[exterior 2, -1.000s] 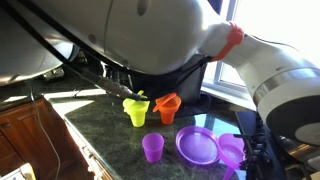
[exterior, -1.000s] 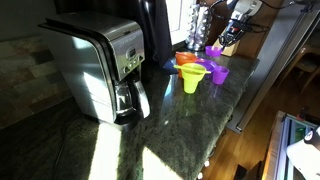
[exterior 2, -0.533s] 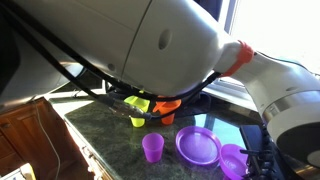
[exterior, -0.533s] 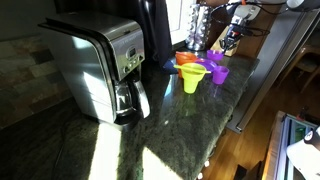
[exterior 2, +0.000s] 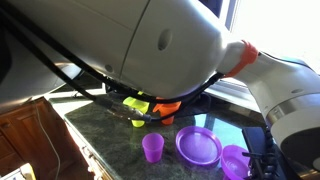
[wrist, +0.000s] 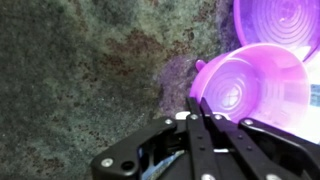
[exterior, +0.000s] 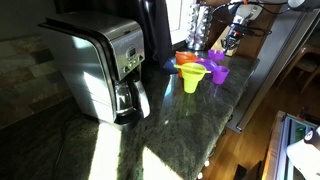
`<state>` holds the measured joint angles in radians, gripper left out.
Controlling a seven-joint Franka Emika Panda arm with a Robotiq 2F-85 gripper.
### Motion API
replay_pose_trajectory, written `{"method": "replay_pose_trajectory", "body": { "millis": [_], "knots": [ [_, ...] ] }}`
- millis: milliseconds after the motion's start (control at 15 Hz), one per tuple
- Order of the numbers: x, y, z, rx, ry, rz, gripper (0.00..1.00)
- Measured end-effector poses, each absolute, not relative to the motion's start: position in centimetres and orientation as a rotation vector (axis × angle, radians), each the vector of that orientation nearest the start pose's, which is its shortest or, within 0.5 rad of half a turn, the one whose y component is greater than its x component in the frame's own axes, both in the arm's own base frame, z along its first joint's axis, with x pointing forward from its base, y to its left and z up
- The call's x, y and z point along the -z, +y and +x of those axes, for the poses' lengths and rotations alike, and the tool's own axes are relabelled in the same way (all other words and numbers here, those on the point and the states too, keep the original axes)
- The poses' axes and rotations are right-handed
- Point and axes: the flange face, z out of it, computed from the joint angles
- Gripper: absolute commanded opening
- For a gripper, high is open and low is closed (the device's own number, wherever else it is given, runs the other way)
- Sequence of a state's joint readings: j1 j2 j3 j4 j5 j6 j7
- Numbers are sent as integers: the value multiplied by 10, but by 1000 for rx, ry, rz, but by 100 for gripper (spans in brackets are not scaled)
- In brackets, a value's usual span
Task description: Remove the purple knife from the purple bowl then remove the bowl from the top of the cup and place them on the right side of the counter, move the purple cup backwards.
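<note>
The bowl eases to the left in the wrist view next and gets released, as bare counter lies to that side of it, away from the dish.
In the wrist view my gripper [wrist: 197, 101] has its two dark fingers pressed together at the left rim of the purple bowl [wrist: 262, 85], which looks pinched between them. In an exterior view the bowl [exterior 2: 236, 160] is low at the right end of the counter [exterior 2: 105, 132]. The purple cup [exterior 2: 152, 147] stands upright and alone to its left; it also shows in an exterior view [exterior: 219, 73], with the gripper [exterior: 231, 40] behind it. The purple knife is not visible.
A round purple plate-like dish [exterior 2: 198, 145] lies between cup and bowl, also in the wrist view [wrist: 285, 20]. A yellow-green cup [exterior: 191, 79] and an orange bowl [exterior: 186, 62] stand behind. A steel coffee maker [exterior: 100, 70] is further along. The arm hides much of the scene.
The arm moved slightly down and sideways a second ago and the bowl sank slightly toward the counter. Nothing visibly moved in the last half second.
</note>
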<state>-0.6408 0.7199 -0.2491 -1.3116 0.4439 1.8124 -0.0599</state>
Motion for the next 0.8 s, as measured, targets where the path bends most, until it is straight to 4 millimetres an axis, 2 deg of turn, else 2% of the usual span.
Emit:
{"method": "replay_pose_trajectory", "body": {
  "millis": [400,600,800],
  "knots": [
    [-320,-498,507,-87,1316,-2499,1],
    [-326,-490,500,-108,1337,-2489,1],
    [-324,-489,488,-90,1398,-2478,1]
  ]
}}
